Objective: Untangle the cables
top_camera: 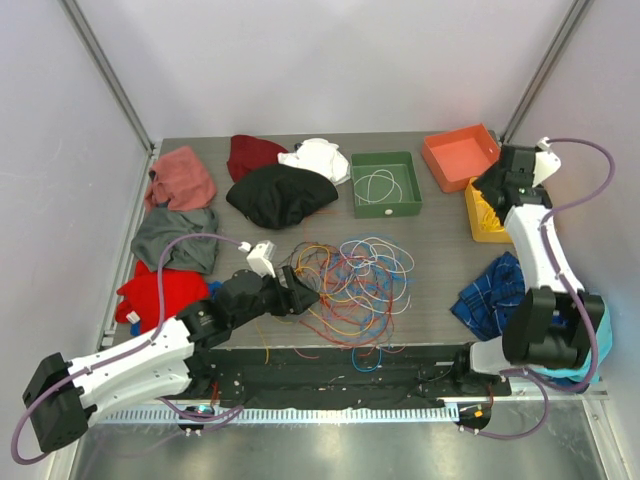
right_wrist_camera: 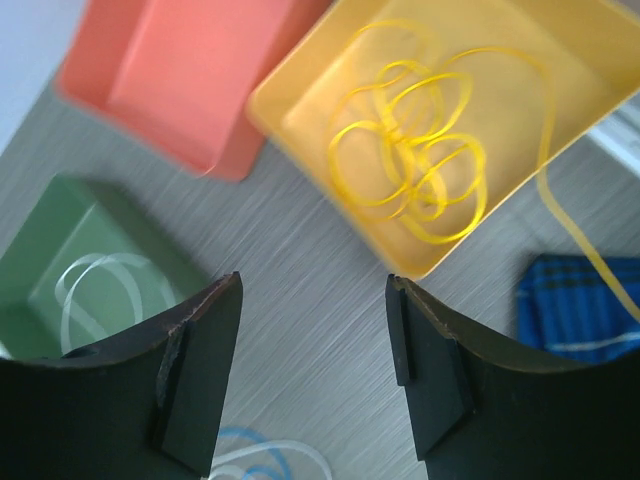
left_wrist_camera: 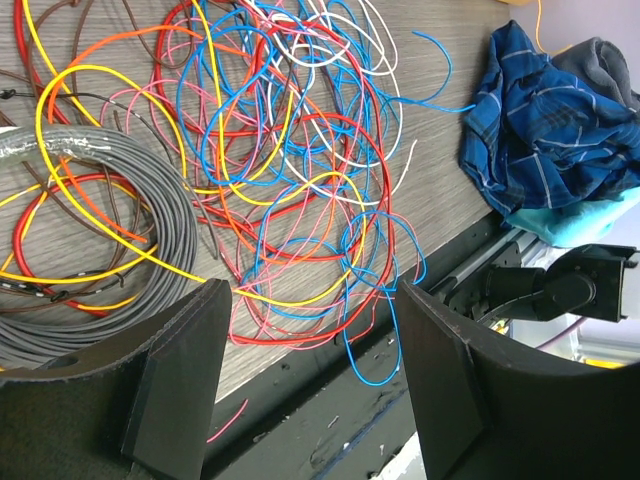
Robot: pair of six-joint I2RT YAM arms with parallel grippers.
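I will move my left gripper toward the grey coil [left_wrist_camera: 110,190] and down onto the yellow cable, because that cable is on top where it crosses the coil.
The cables [top_camera: 355,272] lie in a loose tangle of yellow, orange, red, blue, white and pink loops at the table's front middle. In the left wrist view the tangle [left_wrist_camera: 300,150] lies next to a grey coil [left_wrist_camera: 110,190]. My left gripper [top_camera: 305,298] [left_wrist_camera: 312,290] is open and empty, low over the tangle's near-left edge. My right gripper [top_camera: 490,188] [right_wrist_camera: 314,280] is open and empty, above the table beside the yellow tray [right_wrist_camera: 300,110]. A yellow cable [right_wrist_camera: 415,150] lies in that tray. A white cable [top_camera: 378,185] lies in the green tray [top_camera: 385,212].
An empty orange tray [top_camera: 460,155] stands at the back right. Cloths lie around: black [top_camera: 280,195], white [top_camera: 318,158], maroon [top_camera: 252,152], pink [top_camera: 183,178], grey [top_camera: 175,238], red [top_camera: 160,295] and blue plaid [top_camera: 495,290]. A black rail runs along the table's near edge.
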